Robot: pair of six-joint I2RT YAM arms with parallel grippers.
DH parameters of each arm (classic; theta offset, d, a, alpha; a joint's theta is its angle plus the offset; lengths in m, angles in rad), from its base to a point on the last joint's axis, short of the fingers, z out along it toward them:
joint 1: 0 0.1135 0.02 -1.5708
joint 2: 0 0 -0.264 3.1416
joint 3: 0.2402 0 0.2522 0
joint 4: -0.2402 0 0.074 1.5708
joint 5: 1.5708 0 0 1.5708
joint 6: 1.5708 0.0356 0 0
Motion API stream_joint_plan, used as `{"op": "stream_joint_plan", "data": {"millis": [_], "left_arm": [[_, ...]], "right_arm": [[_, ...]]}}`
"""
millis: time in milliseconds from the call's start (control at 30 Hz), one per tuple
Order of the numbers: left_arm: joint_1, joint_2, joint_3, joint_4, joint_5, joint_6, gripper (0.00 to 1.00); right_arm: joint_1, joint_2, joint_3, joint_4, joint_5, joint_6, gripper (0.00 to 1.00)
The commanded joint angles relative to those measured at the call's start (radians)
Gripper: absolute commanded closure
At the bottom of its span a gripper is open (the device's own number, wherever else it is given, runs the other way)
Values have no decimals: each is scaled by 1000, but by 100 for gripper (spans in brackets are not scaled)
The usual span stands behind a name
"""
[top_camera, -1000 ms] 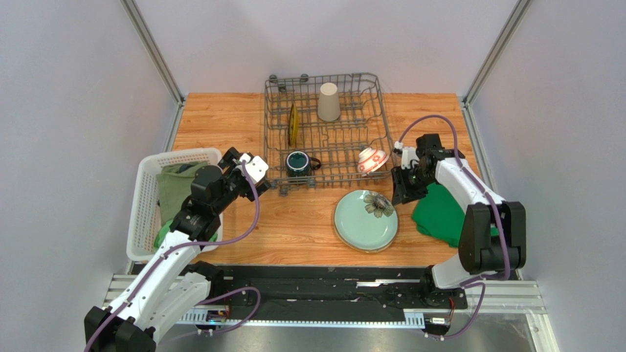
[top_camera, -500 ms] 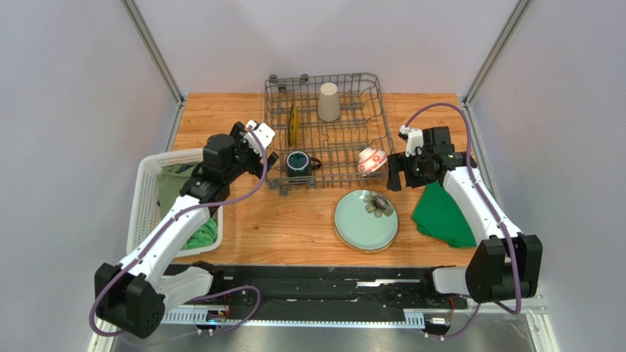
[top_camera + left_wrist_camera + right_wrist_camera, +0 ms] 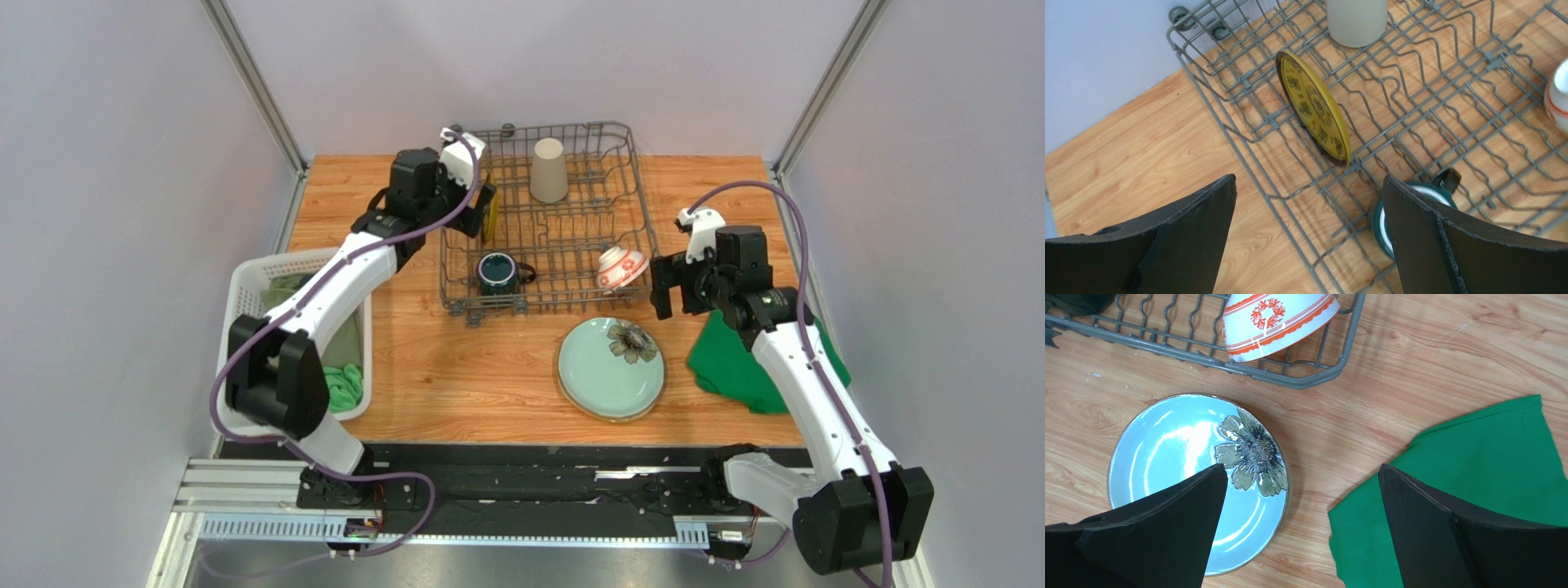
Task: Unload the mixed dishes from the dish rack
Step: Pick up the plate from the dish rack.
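Note:
The upright yellow patterned plate's exposed rim comes between the fingers of my left gripper next, as the gripper moves down and toward the tumbler.
The dish rack stands at the back of the table. It holds a yellow patterned plate upright in the tines, a beige tumbler upside down, a dark teal mug and a red-and-white bowl at its near right corner. A pale green plate with a flower lies flat on the table in front of the rack. My left gripper hovers open over the rack's left side, near the yellow plate. Beside the bowl, my right gripper hangs open and empty above the table.
A green cloth lies on the table under my right arm. A white slatted basket with green cloths stands at the left edge. Metal frame posts rise at both back corners.
My left arm swung from beside the basket up to the rack's far left side. My right gripper opened wide and drew back to the right of the plate.

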Motion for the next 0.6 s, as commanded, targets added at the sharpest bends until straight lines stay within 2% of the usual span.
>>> {"op": "stream_joint_plan", "data": {"millis": [0, 200, 567], "left_arm": [[-11, 119, 126, -63, -46, -100, 4], [-22, 241, 238, -93, -36, -181, 5], [-25, 403, 370, -113, -24, -214, 11]], "right_arm": [[5, -39, -20, 69, 58, -21, 1], [5, -12, -19, 69, 67, -30, 1], [5, 9, -20, 68, 79, -33, 1]]}}
